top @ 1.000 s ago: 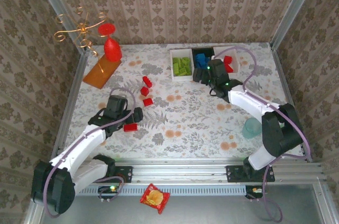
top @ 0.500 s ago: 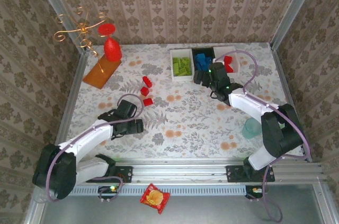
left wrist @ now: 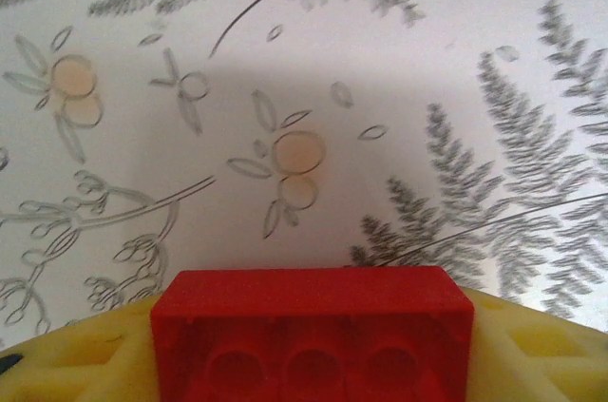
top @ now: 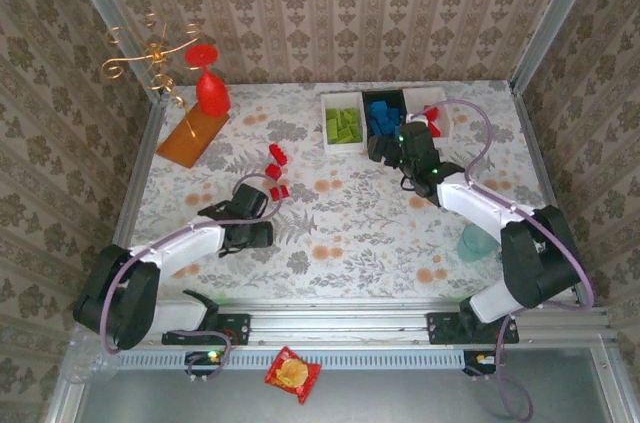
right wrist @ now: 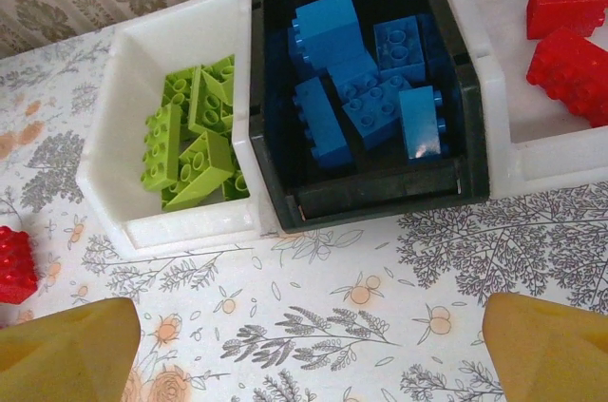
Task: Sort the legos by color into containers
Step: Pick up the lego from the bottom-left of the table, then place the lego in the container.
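Next, the left gripper lifts outward over the white container of red legos, which lies outward of it beyond the black one, to release this matching red lego.
A red lego (left wrist: 313, 312) sits underside-up between the yellow fingers (left wrist: 85, 359) of my left gripper (top: 256, 234), which is shut on it just above the floral table. Three more red legos (top: 277, 172) lie in a loose line up and to the right of it. My right gripper (top: 386, 149) hangs open and empty in front of the containers. The left white container (right wrist: 171, 231) holds lime green legos (right wrist: 190, 141), the black one (right wrist: 380, 198) blue legos (right wrist: 361, 79), the right white one (right wrist: 532, 164) red legos (right wrist: 570, 31).
An orange wedge (top: 190, 136) and a tall red cone figure (top: 211, 93) stand at the back left beside a gold wire ornament (top: 150, 53). A pale teal cup (top: 476, 241) sits near the right arm. A red snack packet (top: 292, 374) lies below the table's front rail.
My left gripper lowered onto the lone red lego on the table and its fingers closed on it. The right gripper drew back slightly from the containers, still open.
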You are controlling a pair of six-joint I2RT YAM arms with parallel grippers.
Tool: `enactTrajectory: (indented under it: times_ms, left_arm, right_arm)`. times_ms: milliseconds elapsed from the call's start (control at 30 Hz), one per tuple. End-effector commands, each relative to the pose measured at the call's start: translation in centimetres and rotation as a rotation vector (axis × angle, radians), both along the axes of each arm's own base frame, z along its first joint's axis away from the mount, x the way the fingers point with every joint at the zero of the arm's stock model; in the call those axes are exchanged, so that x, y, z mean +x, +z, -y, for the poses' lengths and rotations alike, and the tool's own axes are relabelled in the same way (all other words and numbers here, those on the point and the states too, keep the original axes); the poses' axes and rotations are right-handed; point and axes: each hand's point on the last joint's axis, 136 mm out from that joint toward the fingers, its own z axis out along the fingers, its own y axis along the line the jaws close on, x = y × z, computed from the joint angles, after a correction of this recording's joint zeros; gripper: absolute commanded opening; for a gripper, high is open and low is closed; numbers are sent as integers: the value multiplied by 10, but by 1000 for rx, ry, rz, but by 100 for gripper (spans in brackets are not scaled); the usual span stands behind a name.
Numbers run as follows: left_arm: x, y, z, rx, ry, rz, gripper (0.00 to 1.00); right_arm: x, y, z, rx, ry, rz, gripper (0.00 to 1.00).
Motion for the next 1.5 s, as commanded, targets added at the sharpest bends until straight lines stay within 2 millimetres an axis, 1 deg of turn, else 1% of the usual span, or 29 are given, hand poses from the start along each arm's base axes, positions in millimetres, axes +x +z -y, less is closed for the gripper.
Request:
enactTrajectory:
  times_ms: [0,100,167,200,333,433,500,567,600,667,767,867,933,1100,1133,1233,1300,1467]
  left_arm:
    - [27,34,34,-82,-65,141,56]
    - [50,70,70,-150,-130,269,56]
    - [66,92,95,-185,-170,333,56]
    - [74,103,108,-200,-190,357,56]
    - [105,139,164,-234,-303,442,56]
    - [125,158,207,-263,-376,483,56]
    - [133,166,236,-288,-432,509,56]
    - [143,169,262,-310,-484,528,56]
    - [148,172,272,-315,-502,540,56]
    - [159,171,295,-319,-554,561,56]
    - [170,166,328,-342,-652,582,56]
    - [180,154,353,-340,-734,590,56]
    - [189,149,365,-329,-775,609,57]
    - [206,149,392,-320,-859,680,56]
    - [209,149,397,-321,-870,692,56]
    - [212,141,410,-329,-898,699,56]
    - [214,140,418,-327,-915,727,55]
    - [228,142,436,-330,-938,789,55]
  right_arm:
    - [-10,3,2,39,0,4,94]
    - [-22,-3,10,14,-8,-14,95]
    - [-27,-11,24,-33,-43,-40,96]
    - [-29,-2,32,-26,-59,-22,96]
    - [-36,9,61,11,-127,5,97]
    - [-44,17,76,13,-169,34,97]
    - [-47,16,86,9,-191,41,98]
    - [-50,6,98,13,-219,7,98]
    - [-52,1,101,24,-228,-8,98]
    - [-58,-7,108,48,-251,-24,98]
    - [-68,-9,113,47,-257,-25,98]
    - [-81,-9,121,25,-273,-38,98]
    - [-88,-6,126,20,-289,-22,98]
    - [-101,-1,135,17,-321,14,97]
    - [-102,-1,135,14,-317,15,97]
    - [-103,-4,136,4,-317,-3,97]
    - [-102,-5,137,1,-318,-4,97]
    - [-102,-6,137,5,-321,-1,97]
